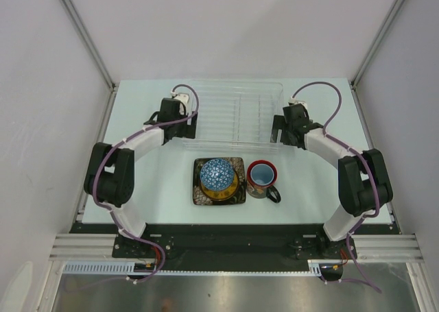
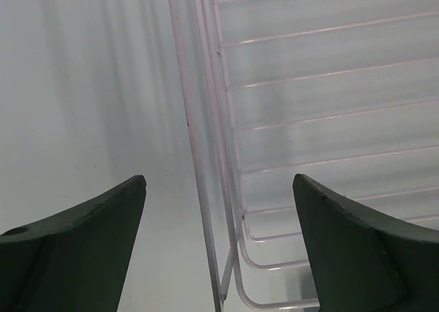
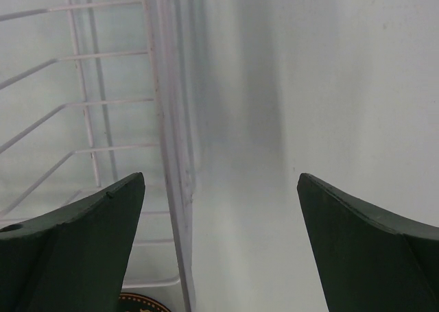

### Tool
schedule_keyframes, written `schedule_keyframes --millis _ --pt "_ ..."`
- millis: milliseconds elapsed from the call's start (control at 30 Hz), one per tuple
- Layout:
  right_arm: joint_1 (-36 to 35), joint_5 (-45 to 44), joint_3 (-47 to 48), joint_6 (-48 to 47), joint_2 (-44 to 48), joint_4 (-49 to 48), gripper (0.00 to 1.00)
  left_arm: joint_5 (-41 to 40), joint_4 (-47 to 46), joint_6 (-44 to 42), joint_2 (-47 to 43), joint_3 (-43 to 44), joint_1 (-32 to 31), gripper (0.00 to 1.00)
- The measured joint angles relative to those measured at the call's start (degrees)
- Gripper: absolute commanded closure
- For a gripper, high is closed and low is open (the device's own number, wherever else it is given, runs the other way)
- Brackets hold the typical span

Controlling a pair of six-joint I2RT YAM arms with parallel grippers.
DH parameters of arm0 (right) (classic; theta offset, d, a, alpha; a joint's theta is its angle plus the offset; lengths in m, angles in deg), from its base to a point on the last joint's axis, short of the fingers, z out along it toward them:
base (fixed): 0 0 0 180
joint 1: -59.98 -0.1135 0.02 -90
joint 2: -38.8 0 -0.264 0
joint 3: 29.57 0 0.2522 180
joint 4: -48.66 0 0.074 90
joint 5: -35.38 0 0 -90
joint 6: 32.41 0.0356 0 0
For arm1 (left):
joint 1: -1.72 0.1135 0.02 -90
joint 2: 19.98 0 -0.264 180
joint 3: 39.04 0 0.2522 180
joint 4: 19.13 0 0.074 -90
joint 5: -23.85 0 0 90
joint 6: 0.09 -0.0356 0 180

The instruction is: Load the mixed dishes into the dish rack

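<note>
Next, the right gripper swings back and to the left in the top view, turning, to the bowl on top of the stack, onto the bowl's mug-side rim [image 1: 233, 175].
The clear dish rack [image 1: 236, 86] lies empty at the back of the table. In front of it the blue-white bowl [image 1: 217, 174] sits on the yellow plate [image 1: 232, 186], which lies on the dark square plate [image 1: 200, 193]. The red-rimmed mug [image 1: 261, 178] stands right of the stack. My left gripper [image 1: 184, 132] is open over the rack's left wall [image 2: 199, 154]. My right gripper [image 1: 281, 135] is open over the rack's right wall [image 3: 168, 154]. Both are empty. A sliver of the mug [image 3: 140, 302] shows in the right wrist view.
White enclosure walls [image 1: 62, 86] close in the table on the left, right and back. A metal rail [image 1: 233, 247] with the arm bases runs along the near edge.
</note>
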Motion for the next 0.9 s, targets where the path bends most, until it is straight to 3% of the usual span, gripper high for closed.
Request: schedule_keyframes --millis 367,567,767,900 --pt "0.52 2.47 -1.46 -0.26 -0.07 -0.94 0.00 0.66 0.20 0.48 -6.38 -5.95 -0.42 0.07" --pt "0.17 2.71 3.23 -1.29 -1.42 -0.24 0.00 0.11 1.46 -0.07 -7.48 -5.88 -0.42 0.03" --pt "-3.10 -3.78 6.62 -2.43 2.58 2.56 0.00 -1.16 5.68 -1.11 -7.82 1.11 -0.39 0.00" --pt "-9.51 -14.29 9.01 -5.60 8.48 5.92 0.00 -0.28 10.49 -1.95 -9.25 9.46 -0.26 0.02"
